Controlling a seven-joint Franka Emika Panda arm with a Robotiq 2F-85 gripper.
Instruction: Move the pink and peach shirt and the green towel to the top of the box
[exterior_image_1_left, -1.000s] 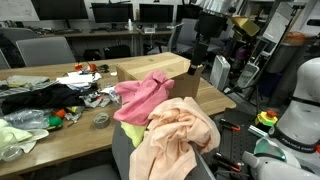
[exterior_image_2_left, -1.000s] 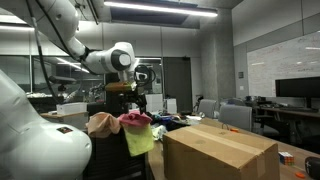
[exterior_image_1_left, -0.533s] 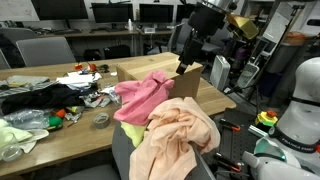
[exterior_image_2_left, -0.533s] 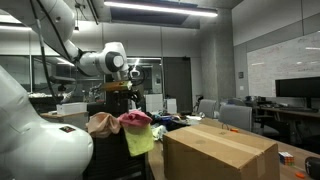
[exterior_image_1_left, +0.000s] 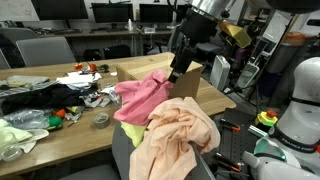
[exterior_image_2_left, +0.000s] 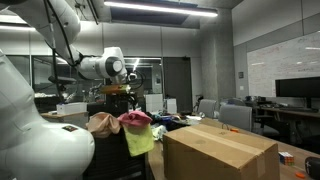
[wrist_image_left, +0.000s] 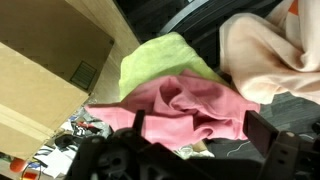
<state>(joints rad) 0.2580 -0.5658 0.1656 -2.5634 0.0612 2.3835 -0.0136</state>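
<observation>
The raised upper fold of the pink shirt (wrist_image_left: 178, 104) lies outward of and slightly below my open gripper, which will move outward and slightly down to grasp it because the shirt covers part of the green towel (wrist_image_left: 165, 58).
The rose-pink shirt (exterior_image_1_left: 138, 98) (wrist_image_left: 185, 108) and the bulky pale peach shirt (exterior_image_1_left: 176, 138) (wrist_image_left: 268, 48) are heaped on a chair back beside the table. The lime green towel (wrist_image_left: 165, 58) (exterior_image_2_left: 141, 141) lies under the pink one, next to the box. The brown cardboard box (exterior_image_1_left: 158, 68) (exterior_image_2_left: 220, 150) (wrist_image_left: 40, 70) stands on the table. My gripper (exterior_image_1_left: 184, 58) (wrist_image_left: 200, 135) hangs open above the pink shirt with nothing between its fingers. In an exterior view the gripper (exterior_image_2_left: 133, 92) hovers over the pile.
The wooden table (exterior_image_1_left: 60, 140) holds dark cloths, a pale mint bundle (exterior_image_1_left: 18, 133), a tape roll (exterior_image_1_left: 100, 120) and small clutter. Office chairs and monitors (exterior_image_1_left: 110, 14) stand behind. A white robot body (exterior_image_1_left: 298, 110) is close to the chair.
The arm has swung from behind the box toward the clothes pile, bringing the gripper over the pink shirt. The jaws have stayed open. The clothes have not moved.
</observation>
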